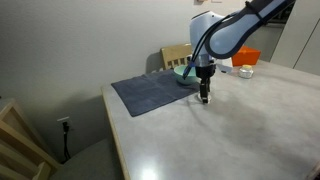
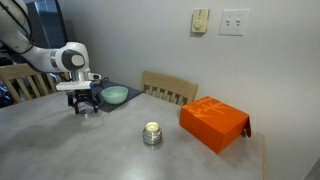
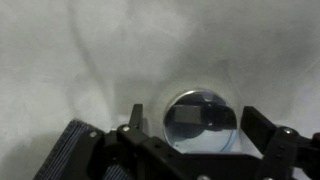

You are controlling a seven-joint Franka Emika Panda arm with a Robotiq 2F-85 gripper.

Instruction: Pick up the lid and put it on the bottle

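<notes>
The lid's round rim (image 3: 200,121) sits closer to the finger on the right in the wrist view. So my gripper shifts slightly that way next and closes around it.
The lid (image 3: 200,108) is a small round shiny cap lying flat on the grey table, seen from above in the wrist view. My gripper (image 3: 196,128) is open and sits low over the lid, one finger on each side, with a gap on both sides. In both exterior views the gripper (image 1: 204,97) (image 2: 82,108) reaches down to the table beside the teal bowl, and the lid is visible under it. The bottle (image 2: 152,133) is small, squat and silver. It stands open-topped on the table, apart from the gripper, and also shows in an exterior view (image 1: 245,71).
A teal bowl (image 2: 115,95) (image 1: 185,72) sits on a dark blue mat (image 1: 150,92) right behind the gripper. An orange box (image 2: 213,122) (image 1: 246,58) lies beyond the bottle. A wooden chair (image 2: 168,88) stands at the table's far side. The mat's corner shows in the wrist view (image 3: 70,150).
</notes>
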